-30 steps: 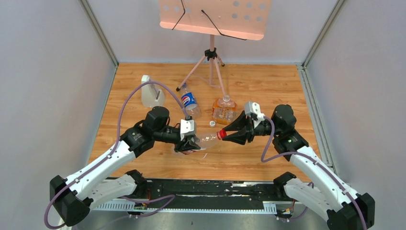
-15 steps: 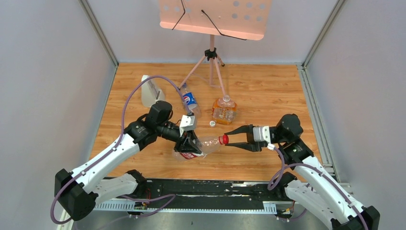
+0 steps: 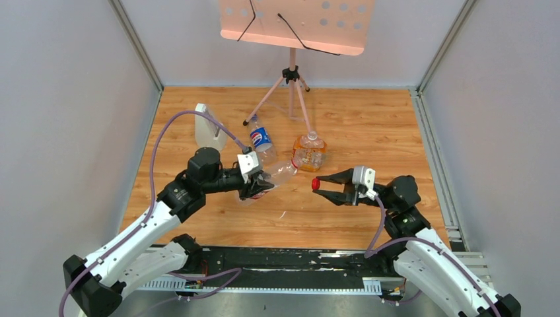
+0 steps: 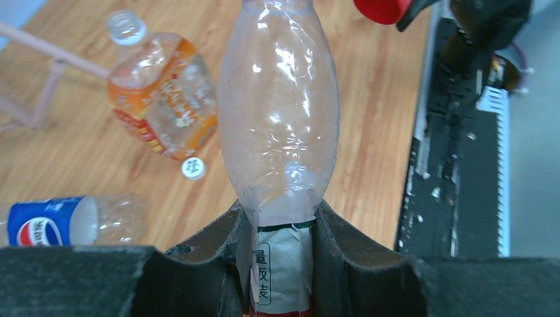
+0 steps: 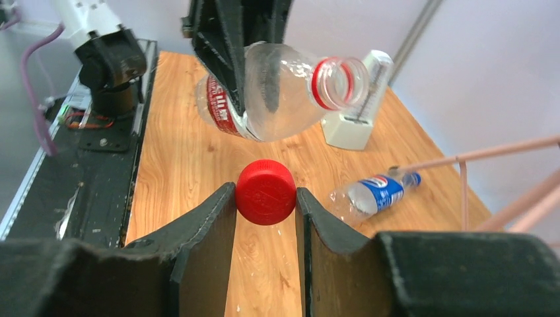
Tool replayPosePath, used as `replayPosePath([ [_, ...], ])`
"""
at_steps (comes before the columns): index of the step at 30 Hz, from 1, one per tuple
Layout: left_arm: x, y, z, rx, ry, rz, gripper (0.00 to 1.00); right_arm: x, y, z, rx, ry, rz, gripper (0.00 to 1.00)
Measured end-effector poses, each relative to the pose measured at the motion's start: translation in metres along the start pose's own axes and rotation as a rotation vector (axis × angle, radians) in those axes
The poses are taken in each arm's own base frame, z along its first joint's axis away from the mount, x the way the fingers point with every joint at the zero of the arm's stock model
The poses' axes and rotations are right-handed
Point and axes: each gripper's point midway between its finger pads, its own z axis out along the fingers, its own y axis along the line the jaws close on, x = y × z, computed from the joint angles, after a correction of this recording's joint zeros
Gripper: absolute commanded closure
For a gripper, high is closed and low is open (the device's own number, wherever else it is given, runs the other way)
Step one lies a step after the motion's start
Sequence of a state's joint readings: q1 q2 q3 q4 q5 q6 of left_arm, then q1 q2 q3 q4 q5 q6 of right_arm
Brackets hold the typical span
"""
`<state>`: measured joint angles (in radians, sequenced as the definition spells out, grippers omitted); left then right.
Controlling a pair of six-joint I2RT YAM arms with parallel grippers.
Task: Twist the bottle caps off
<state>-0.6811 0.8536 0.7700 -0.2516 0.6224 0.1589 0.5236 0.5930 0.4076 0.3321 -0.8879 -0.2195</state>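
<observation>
My right gripper tilts downward next and lowers onto bare table before the orange bottle, since the red cap (image 5: 266,191) is clear of the clear bottle's opening.
My left gripper (image 4: 279,212) is shut on the labelled lower part of the clear bottle (image 4: 280,125) with the red-white-green label, holding it off the table (image 3: 370,125). The bottle's open mouth (image 5: 340,80) faces the back right. My right gripper (image 5: 266,198) is shut on the red cap (image 5: 266,191), which is off the bottle and a short way to its right (image 3: 315,183). The Pepsi bottle (image 3: 259,140) lies on the table with its blue cap (image 5: 412,178) on. The squat orange bottle (image 3: 309,152) stands uncapped, and a white cap (image 4: 192,168) lies beside it.
A pale grey upright block (image 3: 210,129) stands at the back left. A pink music stand's tripod (image 3: 290,86) is at the back centre. The black base rail (image 3: 290,261) runs along the near edge, and grey walls close in both sides.
The red cap has come off the bottle. My left gripper carried the bottle back and to the left, while my right gripper stayed shut on the cap and drew slightly away.
</observation>
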Motion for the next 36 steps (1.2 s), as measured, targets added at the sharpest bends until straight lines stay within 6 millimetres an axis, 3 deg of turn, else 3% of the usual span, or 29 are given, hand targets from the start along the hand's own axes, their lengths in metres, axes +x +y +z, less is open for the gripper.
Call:
replayPosePath([
  [2,0.002,0.010,-0.001,-0.063,-0.007,-0.002,1.00,0.003,-0.007,-0.001,0.060,0.009,0.059,1.00],
  [5,0.005,0.020,-0.002,-0.125,-0.010,-0.009,1.00,0.010,-0.019,-0.003,0.159,0.027,0.176,0.90],
  [8,0.003,0.027,-0.004,-0.171,-0.026,-0.011,1.00,0.026,-0.035,-0.006,0.292,0.059,0.345,0.90],
  [10,-0.002,0.030,-0.006,-0.195,-0.047,-0.003,1.00,0.045,-0.046,-0.008,0.404,0.103,0.493,0.99],
  [15,-0.011,0.035,-0.009,-0.235,-0.089,0.008,1.00,0.107,-0.065,-0.016,0.666,0.280,0.867,1.00],
  [22,-0.014,0.037,-0.013,-0.265,-0.117,0.008,1.00,0.191,-0.047,-0.020,0.827,0.548,1.228,1.00],
  [27,-0.018,0.037,-0.017,-0.278,-0.136,0.008,1.00,0.221,-0.041,-0.020,0.886,0.659,1.332,1.00],
  [36,-0.016,0.038,-0.019,-0.291,-0.143,-0.003,1.00,0.241,-0.055,-0.013,0.980,0.732,1.288,0.95],
])
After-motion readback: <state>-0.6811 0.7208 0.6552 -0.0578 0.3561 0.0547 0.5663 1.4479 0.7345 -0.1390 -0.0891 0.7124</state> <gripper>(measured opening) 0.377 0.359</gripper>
